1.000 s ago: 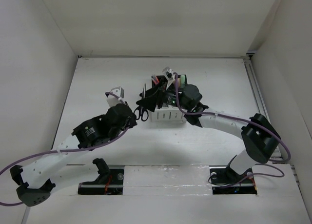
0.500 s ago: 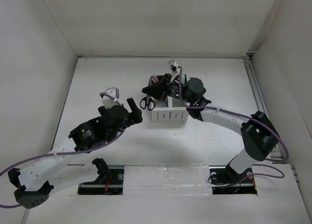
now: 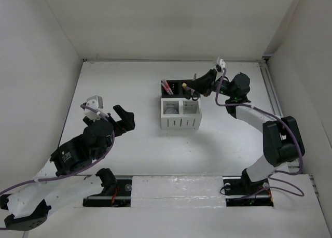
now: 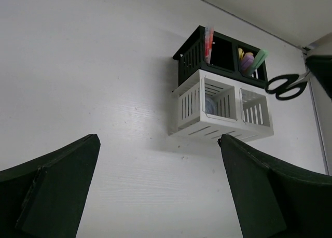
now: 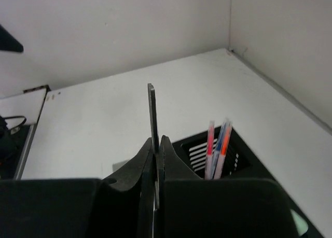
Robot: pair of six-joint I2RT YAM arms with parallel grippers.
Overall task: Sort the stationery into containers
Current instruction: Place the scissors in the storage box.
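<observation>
I need to pull my right gripper back and lower the scissors, handles first, into the containers' empty white section (image 3: 191,108), which is below and back from the gripper. Then I need to let go of the scissors' blade.
The containers stand mid-table: a black pair (image 3: 176,87) joined to a white pair (image 3: 181,120). Thin pens (image 4: 208,41) stand in the black left compartment and highlighters (image 4: 249,61) in the black right one. A grey tape roll (image 3: 170,109) lies in the white left compartment. My right gripper (image 3: 199,84) hangs just right of the black pair, shut on the blade of the black-handled scissors (image 5: 151,111), whose handles (image 4: 287,85) point toward the boxes. My left gripper (image 3: 123,119) is open and holds nothing, well to the left of the containers.
White walls close the table in at the left, back and right. A metal rail (image 3: 272,98) runs along the right edge. The arm bases sit on a strip (image 3: 176,189) at the near edge.
The scissors passed from the left gripper to the right. The left gripper opened and drew back to the near left; the right closed and carried the scissors to the right of the boxes.
</observation>
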